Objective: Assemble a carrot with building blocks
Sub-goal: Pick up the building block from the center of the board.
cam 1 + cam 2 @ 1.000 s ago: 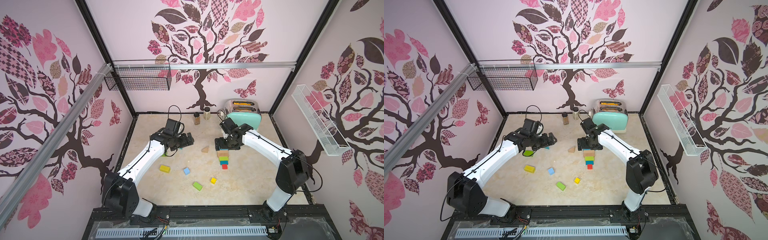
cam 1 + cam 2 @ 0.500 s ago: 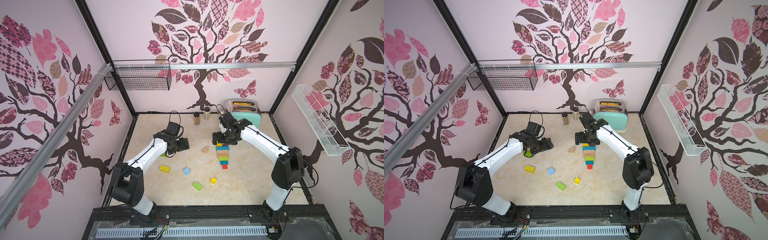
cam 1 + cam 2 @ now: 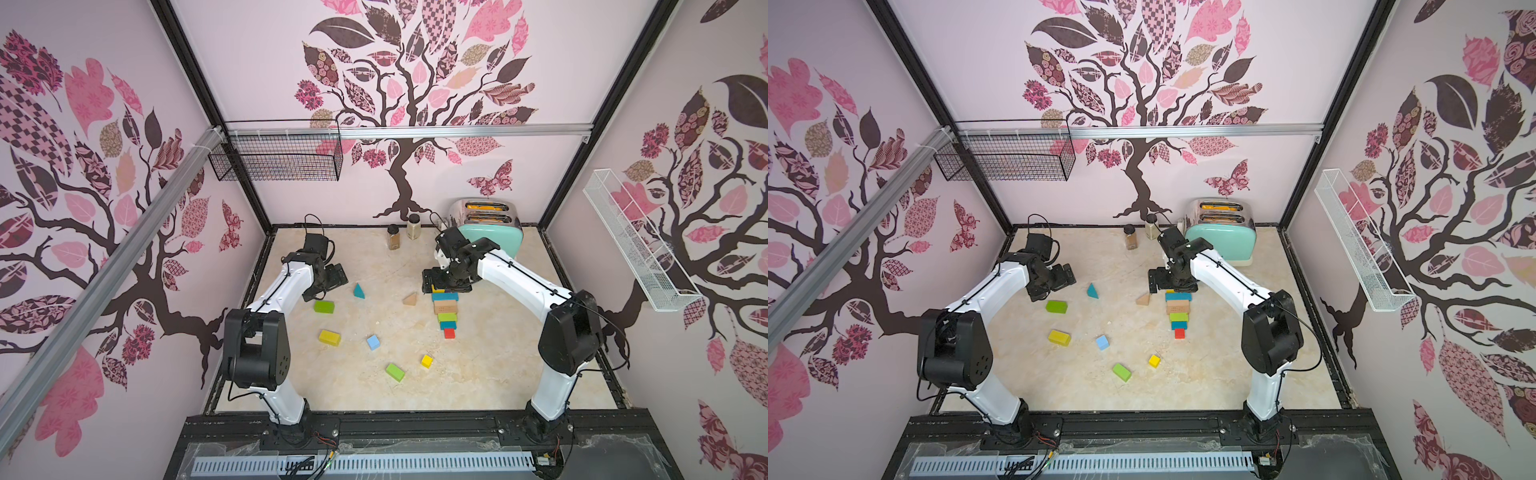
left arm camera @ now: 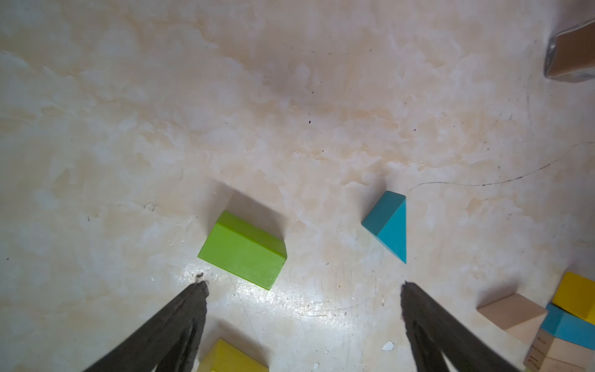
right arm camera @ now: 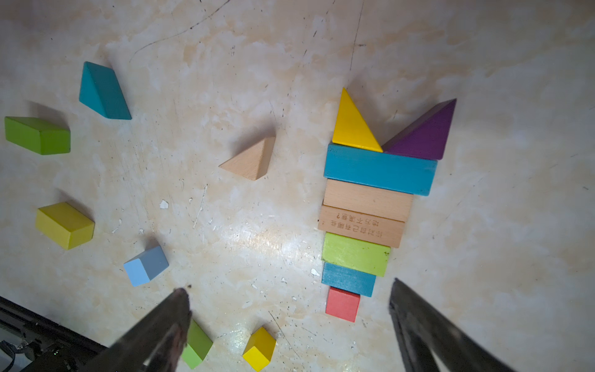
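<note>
The green brick lies at an angle to my open fingers, so my left gripper will next turn to match, lower around its short ends and close.
The carrot lies flat right of the table's middle: a red cube (image 5: 342,304), teal brick (image 5: 347,278), green brick (image 5: 354,254), two bare-wood bricks (image 5: 367,199) and a long teal brick (image 5: 380,169), topped by a yellow wedge (image 5: 352,128) and a purple wedge (image 5: 421,138). My right gripper (image 3: 446,286) (image 5: 288,286) hovers open and empty over its wide end. My left gripper (image 3: 328,282) (image 4: 302,285) is open and empty just behind a green brick (image 3: 324,306) (image 4: 243,249), with a teal wedge (image 3: 359,291) (image 4: 388,225) beside it.
Loose blocks: a wood wedge (image 3: 410,299), yellow brick (image 3: 329,337), light blue cube (image 3: 373,342), yellow cube (image 3: 427,360), another green brick (image 3: 395,372). Two spice jars (image 3: 394,237) and a mint toaster (image 3: 490,232) stand at the back. A wire basket (image 3: 276,156) hangs on the wall.
My left gripper drew back to the left, uncovering the teal wedge on the table. My right gripper shifted slightly toward the back, so the long teal brick now shows.
</note>
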`<action>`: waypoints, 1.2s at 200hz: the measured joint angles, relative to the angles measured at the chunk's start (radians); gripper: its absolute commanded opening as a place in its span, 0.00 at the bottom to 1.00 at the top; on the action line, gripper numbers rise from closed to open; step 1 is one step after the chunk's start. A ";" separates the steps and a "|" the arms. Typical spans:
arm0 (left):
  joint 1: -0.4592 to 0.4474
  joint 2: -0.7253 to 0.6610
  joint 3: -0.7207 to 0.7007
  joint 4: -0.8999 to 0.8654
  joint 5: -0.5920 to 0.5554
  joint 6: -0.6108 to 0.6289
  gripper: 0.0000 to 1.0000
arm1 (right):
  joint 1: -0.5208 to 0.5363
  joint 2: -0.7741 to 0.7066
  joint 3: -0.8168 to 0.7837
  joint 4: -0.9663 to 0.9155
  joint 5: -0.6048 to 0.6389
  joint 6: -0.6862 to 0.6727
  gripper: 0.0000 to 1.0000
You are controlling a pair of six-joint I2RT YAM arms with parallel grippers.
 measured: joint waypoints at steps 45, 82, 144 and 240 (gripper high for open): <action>0.012 0.078 0.001 -0.051 -0.008 0.130 0.98 | -0.003 0.000 -0.031 0.009 -0.009 -0.006 0.99; 0.012 0.108 0.001 -0.053 -0.025 0.201 0.88 | -0.005 0.000 -0.048 0.009 -0.013 -0.007 0.99; 0.017 0.146 -0.013 -0.040 -0.049 0.244 0.88 | -0.005 0.000 -0.052 0.016 -0.015 -0.006 0.99; 0.028 0.138 -0.062 0.003 -0.076 0.240 0.93 | -0.005 0.019 -0.055 0.020 -0.016 -0.005 0.99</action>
